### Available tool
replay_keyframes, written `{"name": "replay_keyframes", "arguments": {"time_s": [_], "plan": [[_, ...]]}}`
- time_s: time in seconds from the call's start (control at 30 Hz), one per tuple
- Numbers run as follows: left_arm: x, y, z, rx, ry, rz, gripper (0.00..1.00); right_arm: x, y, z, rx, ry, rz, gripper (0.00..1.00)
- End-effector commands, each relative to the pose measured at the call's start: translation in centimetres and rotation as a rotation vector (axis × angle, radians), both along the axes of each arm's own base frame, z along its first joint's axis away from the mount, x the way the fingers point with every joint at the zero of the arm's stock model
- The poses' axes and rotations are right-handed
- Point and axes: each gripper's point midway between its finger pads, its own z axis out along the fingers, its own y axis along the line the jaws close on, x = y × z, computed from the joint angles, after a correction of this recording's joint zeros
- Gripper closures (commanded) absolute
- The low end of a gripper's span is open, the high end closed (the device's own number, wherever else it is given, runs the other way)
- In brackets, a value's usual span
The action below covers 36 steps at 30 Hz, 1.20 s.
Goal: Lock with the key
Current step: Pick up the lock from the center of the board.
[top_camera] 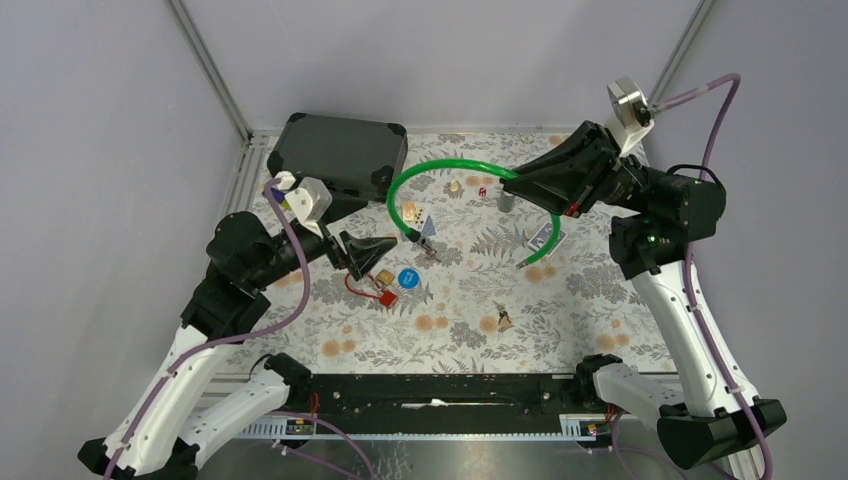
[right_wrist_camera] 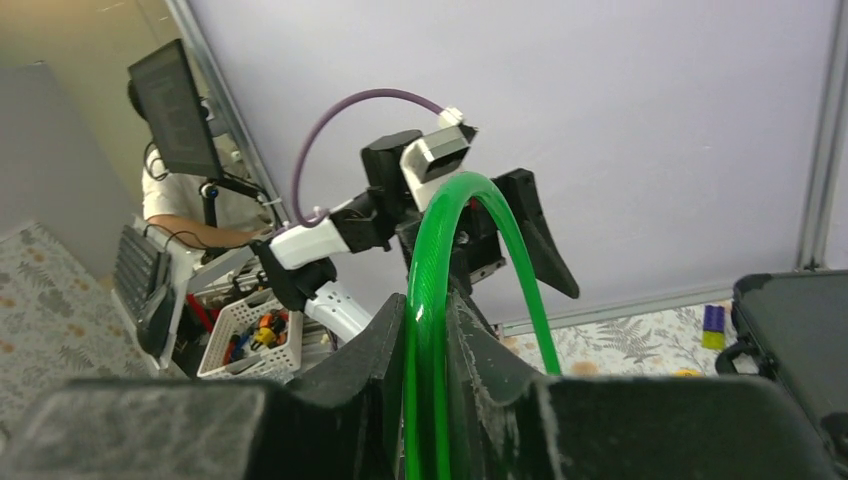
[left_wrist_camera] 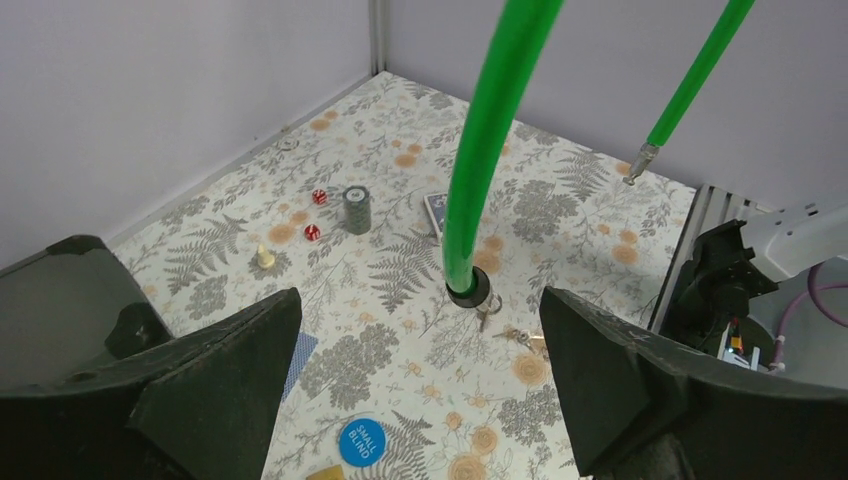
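Note:
My left gripper turns and shifts to the right in the top view next, onto the cable (right_wrist_camera: 428,310) just above the lock head's black collar, since the gripper's fingers stop short.
A green cable lock (top_camera: 452,166) arcs above the table. My right gripper (top_camera: 518,186) is shut on the cable (right_wrist_camera: 428,310) partway along it. The lock head (left_wrist_camera: 470,290), with a black collar, hangs low over the floral mat, and a small key (left_wrist_camera: 485,316) dangles from it. A separate small item lies on the mat well to the right and front of it. The cable's other end (left_wrist_camera: 640,165), with a metal tip, hangs free just right of the middle. My left gripper (left_wrist_camera: 420,300) is wide open and empty, short of the lock head; in the top view the left gripper (top_camera: 385,250) sits left of the head.
A black case (top_camera: 340,150) stands at the back left. On the mat lie a blue chip (left_wrist_camera: 361,441), a brass padlock with red cord (top_camera: 381,280), a stack of chips (left_wrist_camera: 356,208), red dice (left_wrist_camera: 318,197), a white pawn (left_wrist_camera: 265,257) and a card (top_camera: 545,238).

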Motion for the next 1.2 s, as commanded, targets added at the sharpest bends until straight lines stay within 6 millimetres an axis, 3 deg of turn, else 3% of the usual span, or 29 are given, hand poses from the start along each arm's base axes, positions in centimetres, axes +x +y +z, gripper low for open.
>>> {"name": "replay_keyframes", "arguments": {"time_s": [0.0, 0.33, 0.63, 0.93, 1.17], "plan": [[-1.0, -0.6, 2.7, -0.091, -0.098, -0.065, 0.01, -4.0, -1.0, 2.7, 0.077, -0.117, 0.053, 1.00], [-3.0, -3.0, 5.0, -0.228, -0.107, -0.261, 0.02, -4.6, -1.2, 2.9, 0.099, -0.104, 0.073, 1.00], [-3.3, -4.3, 4.0, -0.226, -0.068, -0.355, 0.22, -3.9, -1.1, 2.8, 0.115, -0.077, 0.063, 1.00], [-3.5, -4.6, 3.1, -0.222, -0.047, -0.386, 0.20, -3.5, -1.4, 3.2, 0.167, -0.080, 0.024, 1.00], [-3.9, -5.1, 2.7, -0.206, -0.028, -0.440, 0.34, -3.4, -1.6, 3.3, 0.182, -0.077, 0.010, 1.00]]}}
